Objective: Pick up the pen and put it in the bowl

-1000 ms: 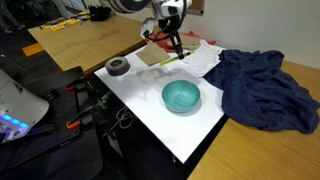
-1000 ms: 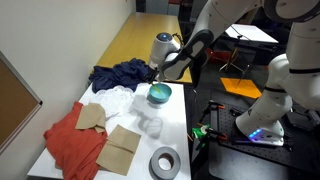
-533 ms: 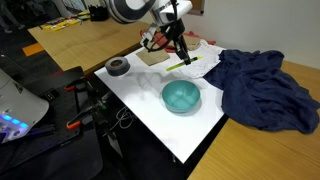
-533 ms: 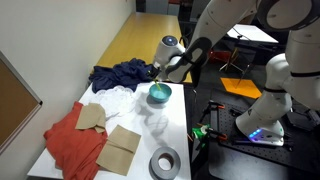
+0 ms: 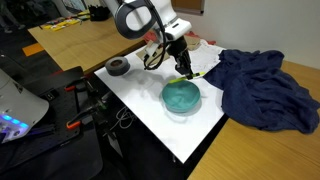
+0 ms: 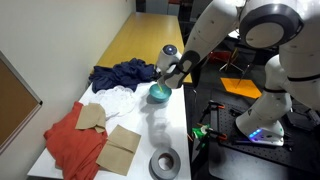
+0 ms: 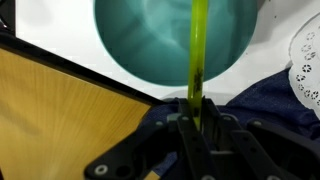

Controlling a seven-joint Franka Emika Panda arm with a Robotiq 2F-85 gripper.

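Note:
The pen's length already reaches over the opening of the teal-blue bowl, so next my gripper needs to lower a little toward the inside of the bowl and release the pen [image 7: 198, 50].
My gripper [image 5: 184, 70] is shut on the thin yellow-green pen [image 7: 198, 50] and holds it in the air just above the far rim of the teal-blue bowl [image 5: 181, 96]. In the wrist view the pen sticks out from between the fingers [image 7: 196, 118] and lies across the bowl [image 7: 150, 45]. In an exterior view the gripper [image 6: 165, 72] hangs right over the bowl [image 6: 159, 94]. The bowl sits on the white table top [image 5: 140, 90]. The pen shows in an exterior view as a short yellow streak [image 5: 190, 76] at the fingertips.
A dark blue cloth [image 5: 262, 88] lies right beside the bowl. A grey tape roll [image 5: 118, 66] sits at the table's corner. White lace cloth [image 5: 205, 55], cardboard pieces [image 6: 118, 148] and a red cloth [image 6: 70, 140] lie further along. A wooden table [image 5: 80, 40] stands beside.
My gripper has carried the pen from over the lace and cardboard area toward the bowl, and it has come lower, now just above the bowl's rim.

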